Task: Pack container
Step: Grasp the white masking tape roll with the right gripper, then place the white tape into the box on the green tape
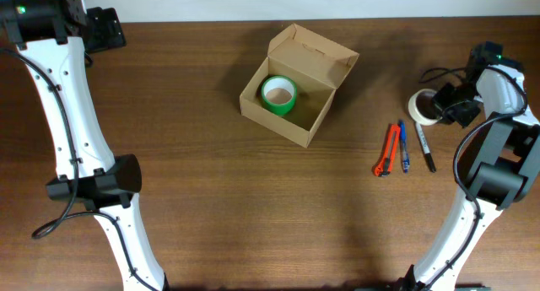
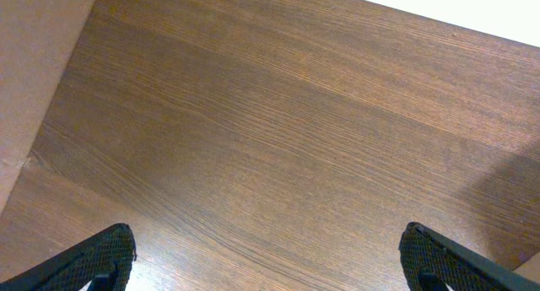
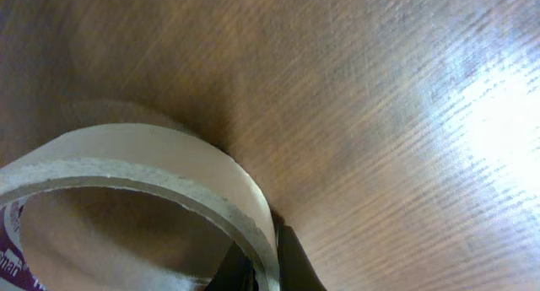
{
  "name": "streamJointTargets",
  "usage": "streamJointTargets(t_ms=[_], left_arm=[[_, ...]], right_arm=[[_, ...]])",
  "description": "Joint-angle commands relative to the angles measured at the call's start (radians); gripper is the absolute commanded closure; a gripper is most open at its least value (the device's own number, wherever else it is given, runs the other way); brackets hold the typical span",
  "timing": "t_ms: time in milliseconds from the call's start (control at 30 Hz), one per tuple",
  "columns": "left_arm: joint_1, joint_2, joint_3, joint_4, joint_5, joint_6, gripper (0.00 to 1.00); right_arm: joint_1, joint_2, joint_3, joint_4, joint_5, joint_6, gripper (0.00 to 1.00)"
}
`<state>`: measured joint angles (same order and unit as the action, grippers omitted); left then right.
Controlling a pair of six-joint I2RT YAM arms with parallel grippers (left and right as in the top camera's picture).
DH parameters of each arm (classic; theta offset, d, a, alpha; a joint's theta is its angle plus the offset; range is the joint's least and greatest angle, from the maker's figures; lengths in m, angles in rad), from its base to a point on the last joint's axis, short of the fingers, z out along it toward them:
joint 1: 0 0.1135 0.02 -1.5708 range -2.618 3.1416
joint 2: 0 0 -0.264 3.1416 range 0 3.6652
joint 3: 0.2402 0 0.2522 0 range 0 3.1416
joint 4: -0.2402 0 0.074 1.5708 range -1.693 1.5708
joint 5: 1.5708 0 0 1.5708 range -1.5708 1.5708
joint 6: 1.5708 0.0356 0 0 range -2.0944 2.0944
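Observation:
The lid is open, so the right gripper will next go up, carry the pale tape roll over to the box and lower it onto the green tape roll (image 1: pixel 278 94).
The container (image 1: pixel 314 80), a tan cardboard box with its flap lid up, stands at the table's centre back. A green tape roll (image 1: pixel 278 94) lies inside it. At the far right, my right gripper (image 1: pixel 442 108) is shut on the wall of a pale tape roll (image 1: pixel 424 107); in the right wrist view, the roll (image 3: pixel 169 169) fills the lower left, with one dark finger (image 3: pixel 297 261) outside its wall and the other inside. My left gripper (image 2: pixel 267 257) hangs open over bare wood at the far left, holding nothing.
A red utility knife (image 1: pixel 387 149), a blue pen (image 1: pixel 403 146) and a black pen (image 1: pixel 424 146) lie side by side, right of the box. The left arm's elbow (image 1: pixel 97 183) hangs over the left side. A cardboard surface (image 2: pixel 34 63) shows at the left wrist view's left edge.

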<state>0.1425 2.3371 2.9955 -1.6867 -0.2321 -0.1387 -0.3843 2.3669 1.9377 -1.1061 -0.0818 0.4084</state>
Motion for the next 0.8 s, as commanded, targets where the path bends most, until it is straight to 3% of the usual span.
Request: streamJointTargets(t_ms=[0, 233, 400, 567, 767], left_arm=[[0.005, -0.02, -0.005, 0.0, 0.008, 0.009, 0.0], [0.005, -0.02, -0.005, 0.0, 0.008, 0.009, 0.0], [0.005, -0.02, -0.005, 0.0, 0.008, 0.009, 0.0], [0.005, -0.02, -0.005, 0.0, 0.008, 0.009, 0.0], [0.005, -0.02, -0.005, 0.0, 0.008, 0.009, 0.0]], right_arm=[[0.011, -0.041, 0.107, -0.053, -0.032, -0.103, 0.96], [0.093, -0.217, 0.545, -0.289, -0.043, -0.235, 0.96], [0.297, -0.28, 0.844, -0.417, -0.046, -0.299, 0.96], [0.59, -0.27, 0.858, -0.487, -0.005, -0.396, 0.96], [0.835, -0.16, 0.768, -0.373, 0.186, -0.397, 0.96]])
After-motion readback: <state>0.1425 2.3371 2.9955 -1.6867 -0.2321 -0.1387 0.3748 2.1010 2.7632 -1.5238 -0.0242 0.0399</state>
